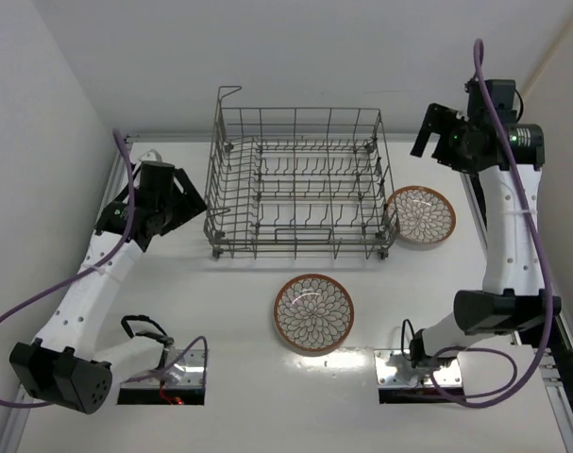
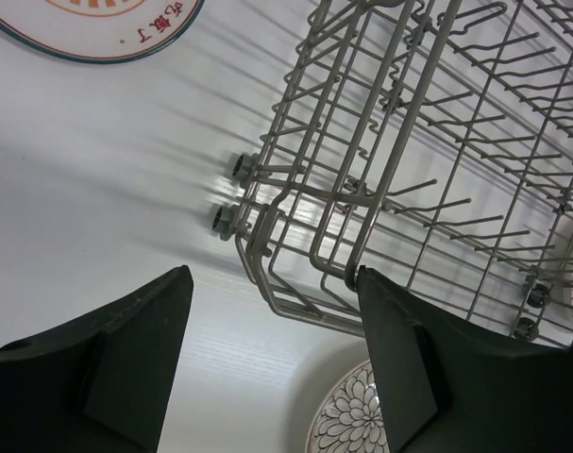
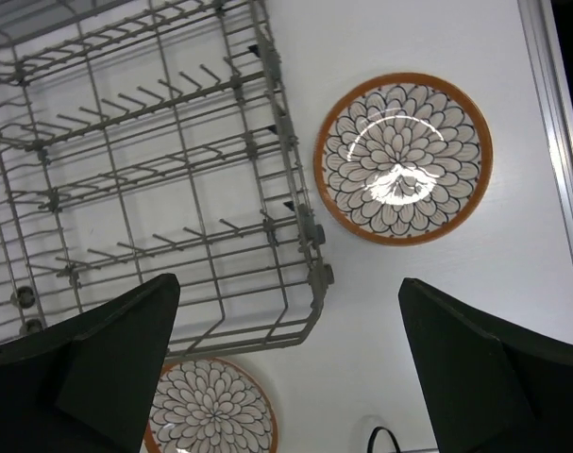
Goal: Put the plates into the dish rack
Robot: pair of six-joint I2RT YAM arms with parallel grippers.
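The robot's right gripper will tilt toward the rack [image 1: 295, 242] next as it lowers onto the second plate's rim [image 1: 450, 226] on the metal bar's side, since that plate lies flat below the gripper.
The grey wire dish rack [image 1: 295, 242] stands empty at the middle back of the white table. One flower-pattern plate [image 1: 313, 313] lies flat in front of it. The second plate [image 1: 420, 215] lies flat against the rack's right front corner. My left gripper [image 1: 184, 215] is open and empty, just left of the rack's front left corner. In the left wrist view [image 2: 272, 349] the rack [image 2: 409, 170] fills the right side and the front plate [image 2: 347, 415] peeks out below. My right gripper [image 1: 426, 137] is open and empty, raised above the right plate [image 3: 403, 159]. The right wrist view [image 3: 291, 359] also shows the rack [image 3: 144, 170] and the front plate [image 3: 210, 408].
White walls close in the table at the left and the back. A metal rail [image 3: 550, 142] runs along the right edge. A round printed disc with a teal rim [image 2: 97, 28] lies at the far left. The arm base plates [image 1: 409, 370] sit at the near edge.
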